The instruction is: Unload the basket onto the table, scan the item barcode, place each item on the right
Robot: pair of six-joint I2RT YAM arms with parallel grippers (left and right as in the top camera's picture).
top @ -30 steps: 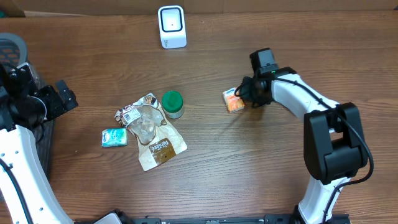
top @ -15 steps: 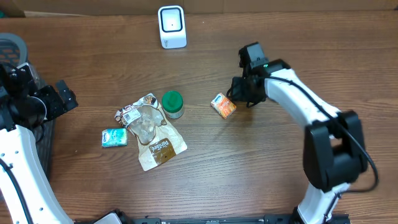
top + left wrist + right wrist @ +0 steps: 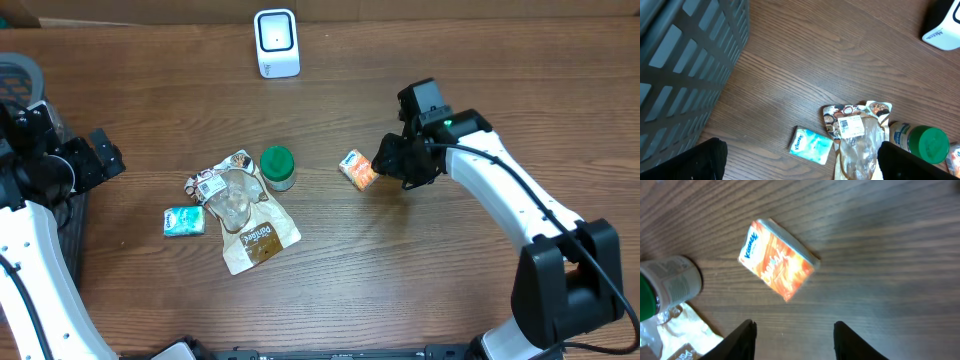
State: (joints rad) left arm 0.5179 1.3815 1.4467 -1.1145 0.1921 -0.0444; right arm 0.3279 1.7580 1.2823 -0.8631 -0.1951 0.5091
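My right gripper will next lower its open fingers toward the tissue pack, below and to the left in the overhead view, and around its near end [image 3: 369, 180] [image 3: 799, 280].
The item, an orange Kleenex tissue pack [image 3: 358, 170], lies flat on the wooden table, right of centre. In the right wrist view the pack [image 3: 777, 260] sits tilted, well ahead of the fingertips. My right gripper [image 3: 386, 160] hovers just right of it, open, with nothing between its fingers [image 3: 795, 327]. A white barcode scanner [image 3: 276, 42] stands at the back of the table, also seen in the left wrist view as the scanner [image 3: 942, 30]. At the far left, away from the item, my left gripper [image 3: 105, 155] is wide open and empty [image 3: 800, 150].
A green-lidded jar [image 3: 278, 167], a crumpled clear snack pouch [image 3: 240, 212] and a blue tissue pack [image 3: 184, 220] lie left of centre. A dark slatted basket [image 3: 680, 65] stands at the left edge beside the left arm.
The right gripper carried the orange pack leftward, let it go on the table, opened wider and drew back to the right. The left arm has not moved.
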